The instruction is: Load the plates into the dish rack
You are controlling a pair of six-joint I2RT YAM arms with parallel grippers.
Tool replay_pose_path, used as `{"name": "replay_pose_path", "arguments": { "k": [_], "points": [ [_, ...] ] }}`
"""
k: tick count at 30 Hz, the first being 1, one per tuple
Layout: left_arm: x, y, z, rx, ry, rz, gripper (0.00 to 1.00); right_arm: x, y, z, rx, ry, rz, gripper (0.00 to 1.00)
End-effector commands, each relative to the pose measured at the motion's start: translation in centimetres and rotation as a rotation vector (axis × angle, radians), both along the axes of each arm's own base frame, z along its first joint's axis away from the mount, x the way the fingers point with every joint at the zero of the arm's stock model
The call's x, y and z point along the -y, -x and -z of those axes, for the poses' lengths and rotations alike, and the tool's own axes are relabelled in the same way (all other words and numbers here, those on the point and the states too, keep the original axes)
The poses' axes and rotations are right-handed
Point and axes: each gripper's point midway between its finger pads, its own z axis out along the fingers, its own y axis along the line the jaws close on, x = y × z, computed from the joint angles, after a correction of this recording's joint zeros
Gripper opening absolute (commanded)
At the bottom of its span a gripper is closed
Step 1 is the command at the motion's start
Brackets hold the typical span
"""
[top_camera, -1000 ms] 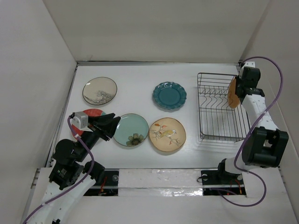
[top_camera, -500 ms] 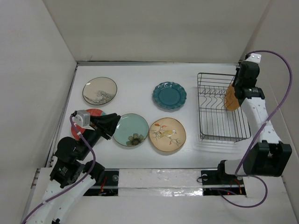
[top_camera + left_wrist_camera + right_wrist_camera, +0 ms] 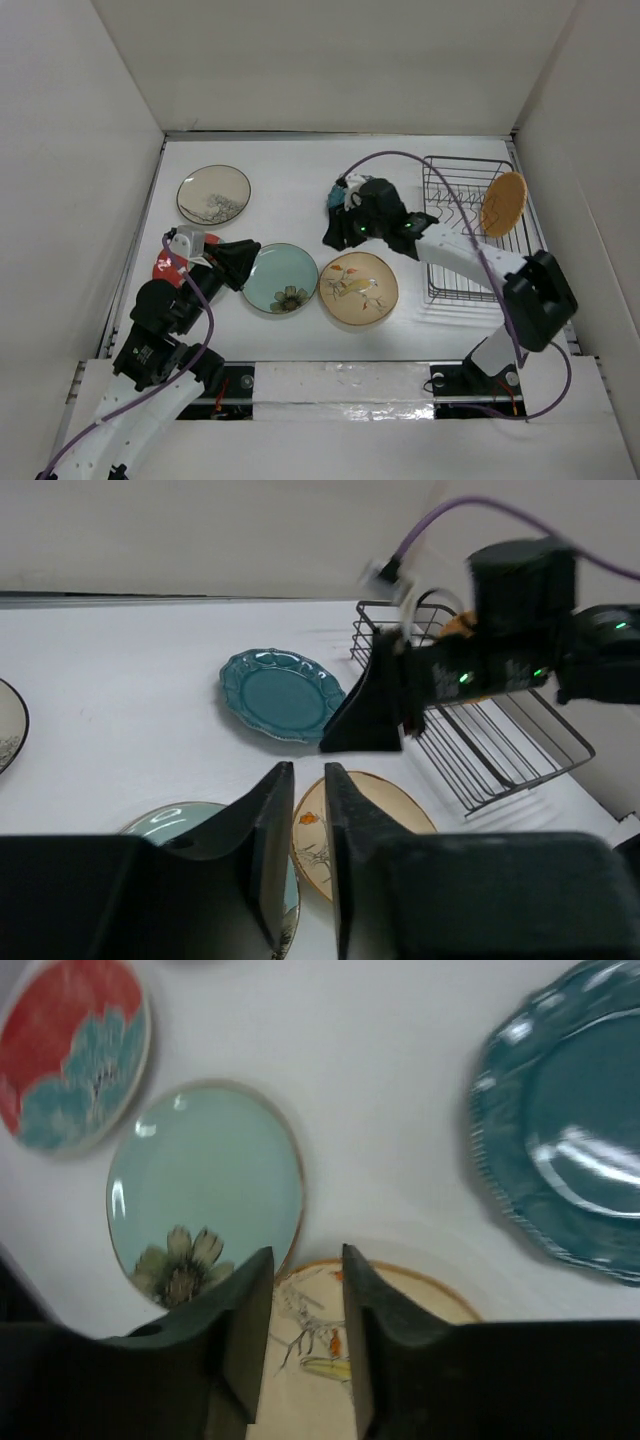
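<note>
The aqua plate's rim by the tan plate lies uncovered nearby, so my right gripper lowers onto it to the left in the top view next.
The orange plate (image 3: 503,203) stands on edge in the black wire dish rack (image 3: 470,270). Flat on the table lie the cream speckled plate (image 3: 213,194), the aqua flower plate (image 3: 281,278), the tan floral plate (image 3: 358,287) and the red plate (image 3: 163,268), which my left arm partly hides. My right arm hides most of the teal scalloped plate (image 3: 333,197), which is clear in the left wrist view (image 3: 280,692). My right gripper (image 3: 333,238) is open and empty above the tan plate's far edge (image 3: 420,1290). My left gripper (image 3: 240,262) is narrowly open and empty beside the aqua plate's left rim.
White walls close in the table on the left, back and right. The rack (image 3: 500,750) fills the right side. My right arm stretches from the rack's front across to the table's middle.
My right gripper let go of the orange plate, which stays in the rack. The right arm swung left to the gap between the teal and tan plates. My left gripper edged slightly right.
</note>
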Motion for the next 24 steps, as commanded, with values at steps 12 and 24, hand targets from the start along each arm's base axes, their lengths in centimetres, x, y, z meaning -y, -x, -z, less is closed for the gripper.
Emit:
{"name": "replay_pose_path", "arguments": {
  "k": [12,24],
  "points": [
    [-0.6,-2.0,-0.7,-0.001,-0.010,-0.065,0.31,-8.9,-0.3,10.2,-0.247,0.012,-0.324,0.62],
    [-0.4,-3.1,0.3,-0.038,-0.044,-0.085,0.32,-9.8,2.6,15.6,-0.434,0.010,-0.493,0.47]
  ]
}}
